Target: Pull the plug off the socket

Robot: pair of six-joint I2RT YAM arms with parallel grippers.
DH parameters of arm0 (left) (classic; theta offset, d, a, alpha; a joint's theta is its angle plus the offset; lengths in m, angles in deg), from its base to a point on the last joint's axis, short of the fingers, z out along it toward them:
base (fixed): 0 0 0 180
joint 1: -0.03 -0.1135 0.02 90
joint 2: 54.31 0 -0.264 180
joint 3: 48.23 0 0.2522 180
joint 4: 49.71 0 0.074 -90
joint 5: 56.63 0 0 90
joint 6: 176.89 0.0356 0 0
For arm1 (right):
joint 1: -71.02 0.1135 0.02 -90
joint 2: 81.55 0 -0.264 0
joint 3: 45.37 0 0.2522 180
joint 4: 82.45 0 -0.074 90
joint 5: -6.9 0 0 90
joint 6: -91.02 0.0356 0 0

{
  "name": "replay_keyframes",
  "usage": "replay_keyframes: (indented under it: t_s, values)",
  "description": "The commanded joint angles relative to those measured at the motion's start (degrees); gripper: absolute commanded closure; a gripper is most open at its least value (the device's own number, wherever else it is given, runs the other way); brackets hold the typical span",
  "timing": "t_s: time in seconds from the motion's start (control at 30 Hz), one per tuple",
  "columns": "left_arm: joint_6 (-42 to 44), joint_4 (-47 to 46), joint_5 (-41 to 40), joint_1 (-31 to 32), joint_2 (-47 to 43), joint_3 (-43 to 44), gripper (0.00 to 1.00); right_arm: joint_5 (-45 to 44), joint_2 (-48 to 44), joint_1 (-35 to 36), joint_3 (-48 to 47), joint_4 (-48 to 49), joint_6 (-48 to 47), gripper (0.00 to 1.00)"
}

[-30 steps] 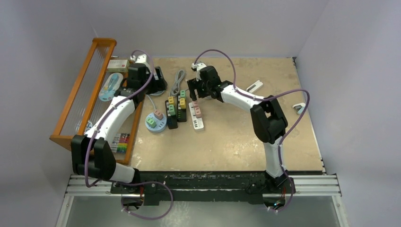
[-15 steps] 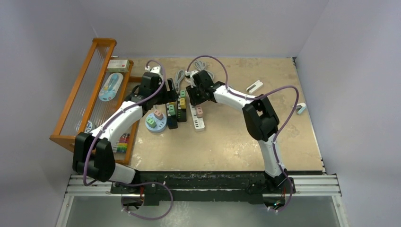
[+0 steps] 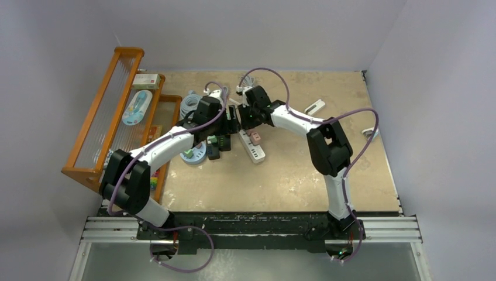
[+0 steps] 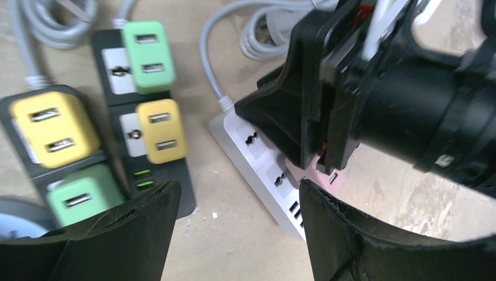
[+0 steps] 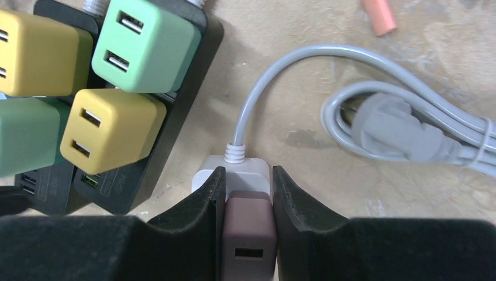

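My right gripper holds the plug and will next lift it up, then move toward the right in the top view and down there, as bare table lies beside the power strip.
The plug [image 5: 248, 234] is a small pinkish-brown cube with a USB slot, seated in the white power strip [image 5: 234, 174], the socket. My right gripper [image 5: 247, 173] is shut on the plug, one finger pressed to each side. From above, the plug [image 3: 255, 138] shows pink on the strip [image 3: 257, 153], just below the right gripper [image 3: 248, 120]. My left gripper [image 4: 237, 193] hangs open above the bare table beside the strip [image 4: 260, 161], its right finger over the strip's near end. Nothing is between its fingers.
Two black power strips [image 3: 213, 146] with yellow and green plugs [image 5: 111, 129] lie left of the white strip. A round blue socket [image 3: 193, 153] sits beside them. A coiled grey cable with its plug [image 5: 398, 129] lies behind. An orange wooden rack [image 3: 111, 117] lines the left edge.
My right gripper has closed onto the plug. The left arm has swung right, from the rack side to beside the white strip. The strip has shifted and turned a little.
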Motion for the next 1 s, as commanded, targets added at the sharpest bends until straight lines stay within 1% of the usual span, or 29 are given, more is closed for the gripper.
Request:
replay_keyframes:
  t_s: [0.0,0.07,0.23,0.47,0.6,0.67,0.7,0.83,0.87,0.97]
  values:
    - [-3.4,-6.9,1.8,1.9,1.1,-0.9,0.27,1.5,-8.6,-3.0,1.4,5.5,3.4,1.0]
    - [-4.4,-9.2,3.3,2.1,1.5,-1.6,0.27,3.5,-10.6,-4.5,2.9,7.6,5.0,1.0]
    - [-6.0,-13.4,6.4,2.3,3.5,-2.0,0.27,12.6,-14.4,-8.3,6.0,13.5,8.9,1.0]
    - [-11.9,-25.8,15.2,2.5,6.1,-2.4,0.25,18.0,-15.8,-8.3,7.0,16.4,9.6,1.0]
    - [-13.1,-28.3,16.3,2.9,7.7,-1.9,0.26,19.1,-16.2,-8.3,7.2,17.1,10.1,1.0]
    - [-12.7,-27.4,16.0,3.1,8.7,-1.3,0.33,20.0,-16.6,-8.3,7.3,17.4,10.1,1.0]
    - [-12.6,-27.1,15.8,3.2,9.0,-1.0,0.43,20.2,-16.7,-8.3,7.3,17.5,10.2,1.0]
    - [-13.0,-26.6,16.1,3.3,10.7,-0.8,0.93,21.4,-17.9,-8.8,7.3,18.2,10.8,1.0]
    - [-13.1,-26.0,15.6,3.3,11.0,-0.6,1.0,22.1,-18.3,-9.2,7.3,18.3,11.2,1.0]
    - [-12.6,-22.7,12.9,3.3,11.5,0.2,1.0,24.8,-19.9,-12.1,7.8,19.7,12.9,1.0]
